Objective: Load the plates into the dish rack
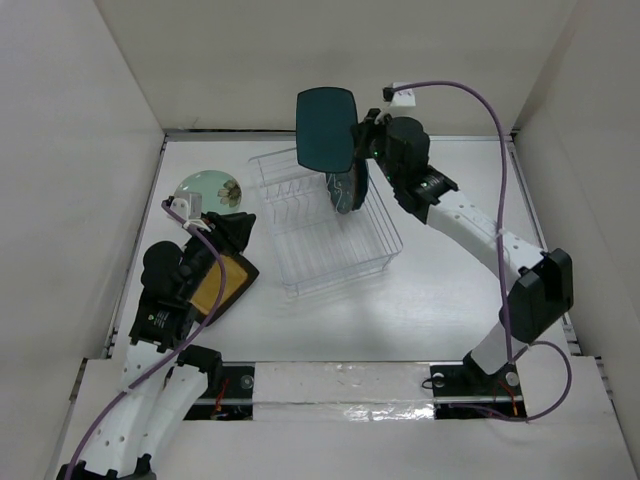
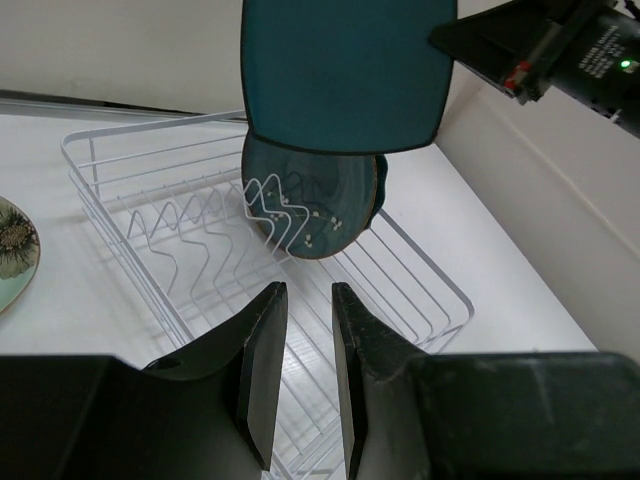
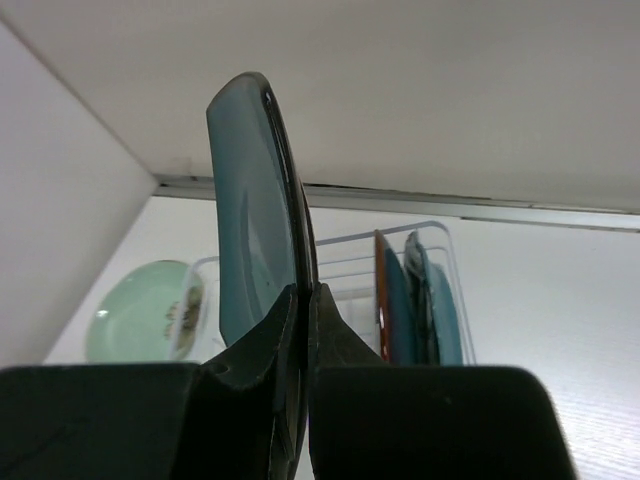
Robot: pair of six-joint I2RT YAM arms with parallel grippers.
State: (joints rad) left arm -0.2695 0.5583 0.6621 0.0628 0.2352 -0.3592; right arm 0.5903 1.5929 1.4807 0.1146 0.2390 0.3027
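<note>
The plate is above the round plates in the rack, at a different angle from them. My right gripper needs to turn, go down and release the plate in the empty slot beside them next.
My right gripper (image 1: 362, 135) is shut on the edge of the rounded-square dark teal plate (image 1: 327, 128) and holds it upright above the far end of the clear dish rack (image 1: 300, 270). The right wrist view shows the plate (image 3: 250, 220) pinched edge-on between my fingers (image 3: 303, 295). Two round dark teal plates (image 1: 348, 185) stand in the rack's far slots (image 3: 420, 300). My left gripper (image 1: 240, 228) is open and empty (image 2: 305, 292), by the left side of the rack. The pale green patterned plate (image 1: 208, 190) lies flat at the far left.
White walls enclose the table on the left, back and right. The held plate (image 2: 345, 70) hangs just above the racked round plates (image 2: 320, 205) in the left wrist view. The rack's near slots (image 2: 190, 235) hold nothing.
</note>
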